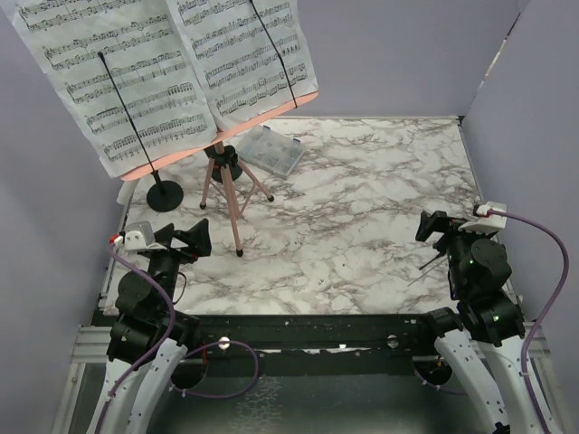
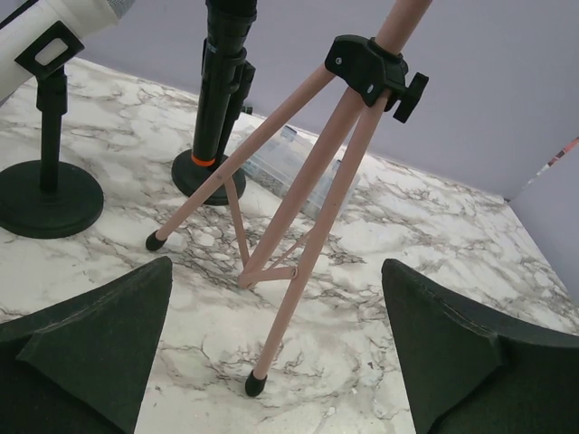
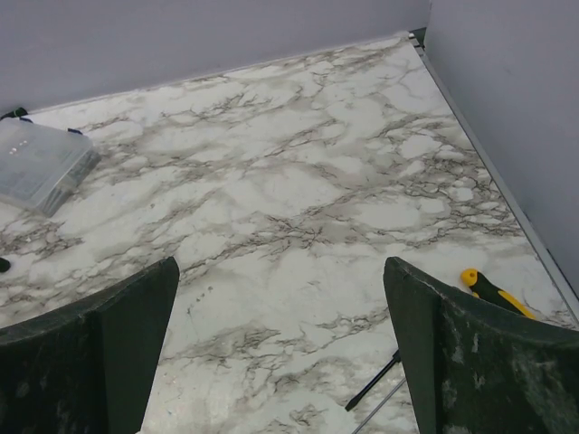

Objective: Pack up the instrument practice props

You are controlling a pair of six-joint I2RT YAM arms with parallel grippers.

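My left gripper is about to go up and outward and close around the pink post just above the black clamp [image 1: 219, 147] [image 2: 403, 22], because the legs spread apart below it.
The pink board [image 1: 185, 155] stands tilted at the back left on thin pink tripod legs [image 1: 231, 203], and white sheet-music pages [image 1: 136, 72] cover it. In the left wrist view the tripod legs [image 2: 308, 226] stand just ahead of my fingers. A white microphone [image 2: 54, 18] rests in a black round-based holder [image 2: 45, 199] at the left. A black microphone [image 2: 224, 81] stands in a second holder [image 2: 201, 174] behind. My left gripper [image 1: 194, 237] [image 2: 276, 353] is open and empty near the front leg's foot. My right gripper [image 1: 434, 224] [image 3: 280, 344] is open and empty over bare marble.
A clear plastic box [image 1: 271, 149] [image 3: 41, 163] lies behind the tripod. A yellow-and-black handled tool [image 3: 493, 291] and thin black rods [image 3: 375, 393] lie by my right gripper. One holder base [image 1: 165, 195] shows under the board. Grey walls enclose the marble table [image 1: 362, 208].
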